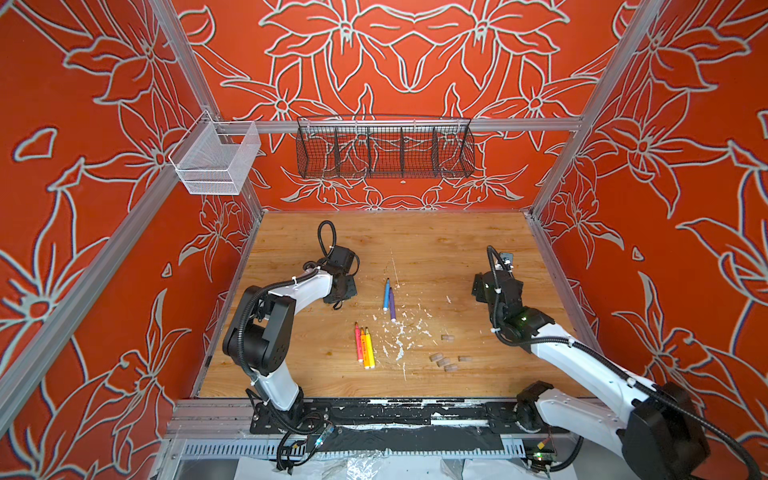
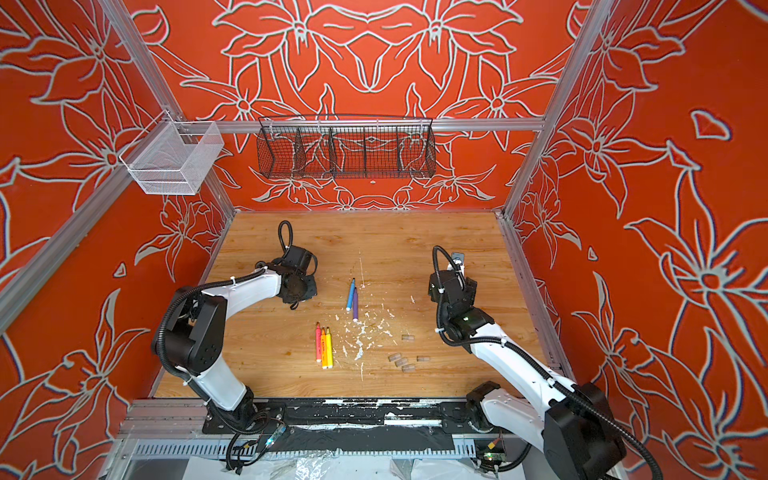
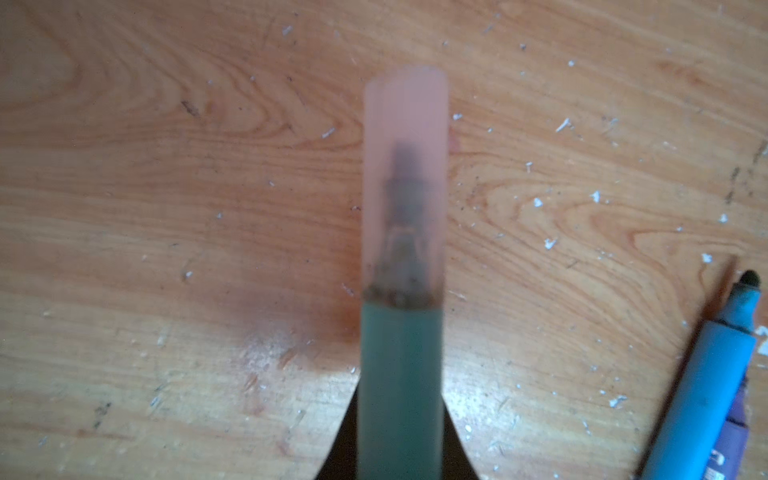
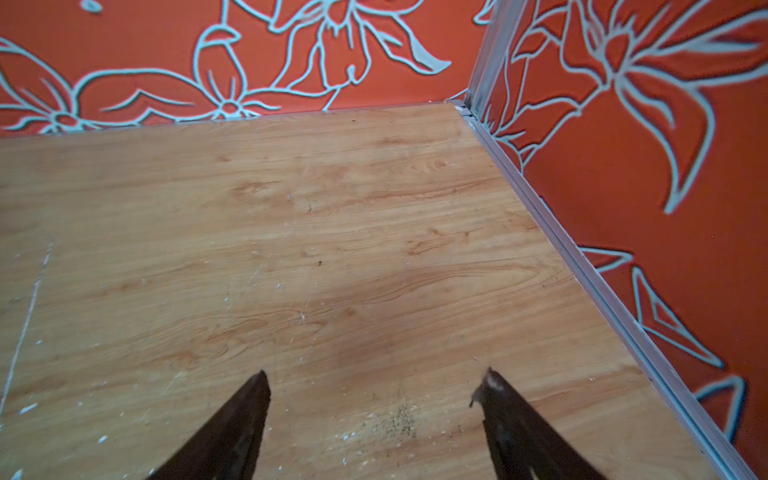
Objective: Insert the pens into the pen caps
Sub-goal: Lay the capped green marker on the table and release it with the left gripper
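Observation:
The green pen [image 3: 401, 374] goes down onto the open tabletop beneath my left gripper next and is released, since the translucent pen cap already covers its tip.
In the left wrist view my left gripper [image 3: 401, 399] is shut on the green pen [image 3: 401, 374]. A translucent pen cap [image 3: 405, 166] sits over the pen's tip. In both top views this gripper [image 1: 338, 297] hangs low over the table's left middle, and the green pen is hidden there. The blue pen [image 1: 387, 295] and purple pen [image 1: 392, 305] lie side by side at centre. Pink [image 1: 358, 343], orange [image 1: 363, 347] and yellow [image 1: 369, 347] pens lie together nearer the front. Several loose pen caps [image 1: 443, 362] rest at front right, one further back [image 1: 446, 338]. My right gripper [image 4: 376, 378] is open and empty.
White flecks of debris [image 1: 399, 332] are scattered between the pens and the caps. A black wire basket [image 1: 384, 151] hangs on the back rail and a white mesh basket [image 1: 216, 160] on the left side rail. The right gripper faces the table's far right corner [image 4: 465, 110], beside the metal edge rail [image 4: 582, 257].

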Robot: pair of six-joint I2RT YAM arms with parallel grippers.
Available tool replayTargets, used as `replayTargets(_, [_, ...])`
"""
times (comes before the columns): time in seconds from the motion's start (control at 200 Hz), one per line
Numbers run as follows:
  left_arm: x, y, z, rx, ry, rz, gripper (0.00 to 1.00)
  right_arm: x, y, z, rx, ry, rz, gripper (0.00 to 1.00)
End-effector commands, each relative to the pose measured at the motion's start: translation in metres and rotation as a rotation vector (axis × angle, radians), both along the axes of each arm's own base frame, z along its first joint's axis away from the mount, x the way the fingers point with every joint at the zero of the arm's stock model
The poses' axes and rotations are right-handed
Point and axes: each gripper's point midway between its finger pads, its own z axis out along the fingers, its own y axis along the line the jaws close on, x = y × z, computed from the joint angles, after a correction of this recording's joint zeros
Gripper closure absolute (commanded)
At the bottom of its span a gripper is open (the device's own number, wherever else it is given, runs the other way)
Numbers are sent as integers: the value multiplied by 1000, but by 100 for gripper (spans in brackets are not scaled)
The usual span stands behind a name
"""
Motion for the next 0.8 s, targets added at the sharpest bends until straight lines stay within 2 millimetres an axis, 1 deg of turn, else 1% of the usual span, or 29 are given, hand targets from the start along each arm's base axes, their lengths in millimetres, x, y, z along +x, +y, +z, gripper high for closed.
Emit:
replayTargets(0.0, [-12, 7, -13, 27, 87, 26, 100, 0, -15, -16, 53, -6, -63, 19])
replayTargets(0.105, [-12, 8, -16, 35, 106, 25, 100, 1, -26, -29, 76, -6, -115, 19])
replayTargets(0.16, [-12, 9, -16, 41, 109, 24, 100, 4, -25, -30, 83, 10, -101, 21])
replayTargets(0.255, [-12, 12, -16, 55, 113, 25, 100, 6, -24, -33, 88, 22, -105, 22])
replayTargets(0.31, [-12, 12, -17, 55, 117, 22, 97, 8, -24, -35, 90, 24, -105, 23])
replayTargets(0.405, [-12, 13, -21, 52, 132, 32, 96, 9, -23, -37, 94, 24, -104, 25])
replayTargets(0.48, [-13, 14, -23, 50, 139, 39, 93, 9, -25, -37, 94, 18, -113, 25])
replayTargets(0.636, [-12, 17, -21, 50, 132, 37, 81, 9, -26, -38, 100, -6, -118, 25])
replayTargets(0.796, [-11, 15, -17, 39, 120, 21, 75, 12, -24, -39, 97, -6, -111, 27])
